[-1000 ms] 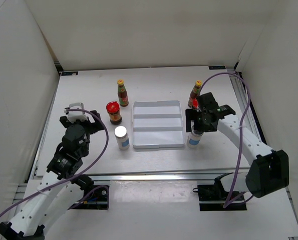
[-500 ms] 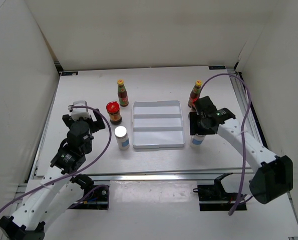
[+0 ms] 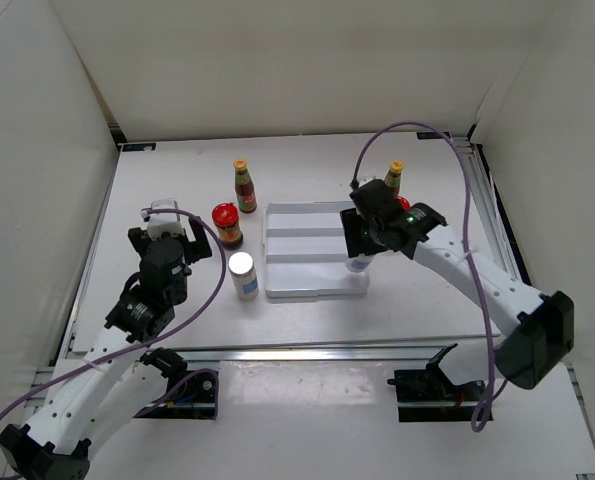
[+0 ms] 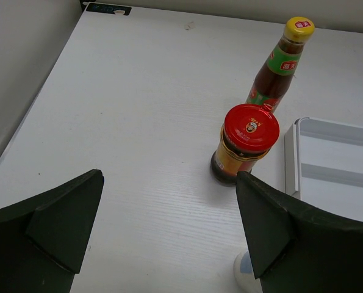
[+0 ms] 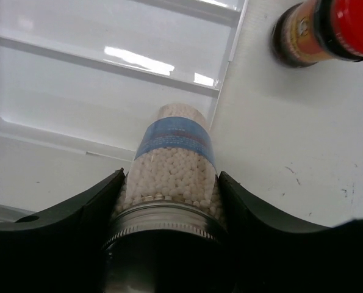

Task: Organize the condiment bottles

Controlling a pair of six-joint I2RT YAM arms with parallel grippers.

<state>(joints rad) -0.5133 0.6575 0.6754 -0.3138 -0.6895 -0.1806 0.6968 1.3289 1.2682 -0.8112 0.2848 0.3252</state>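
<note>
The robot's right gripper will lower the white silver-capped shaker and release it in the tray's near corner (image 3: pixel 354 284), because that corner is below the right gripper, just inside the tray's rim.
My right gripper (image 3: pixel 361 243) is shut on a white silver-capped shaker (image 3: pixel 357 265) and holds it over the near right part of the white ridged tray (image 3: pixel 307 250). In the right wrist view the shaker (image 5: pixel 175 162) sits between my fingers (image 5: pixel 96 207), above the tray's right rim (image 5: pixel 224 85). A red-lidded jar (image 5: pixel 324 27) stands right of the tray, next to a dark yellow-capped bottle (image 3: pixel 391 181). Left of the tray stand a dark bottle (image 3: pixel 243 186), a red-lidded jar (image 3: pixel 226 225) and a second shaker (image 3: pixel 242 275). My left gripper (image 4: pixel 169 226) is open and empty, short of that jar (image 4: pixel 247 145).
White walls close in the table on the left, back and right. The left wrist view shows the far dark bottle (image 4: pixel 280 64), the tray's left edge (image 4: pixel 294 159) and the base of the near shaker (image 4: pixel 245 276) by my right finger.
My right gripper has carried the shaker leftward from the table right of the tray to over the tray's near right part. My left arm has shifted slightly.
</note>
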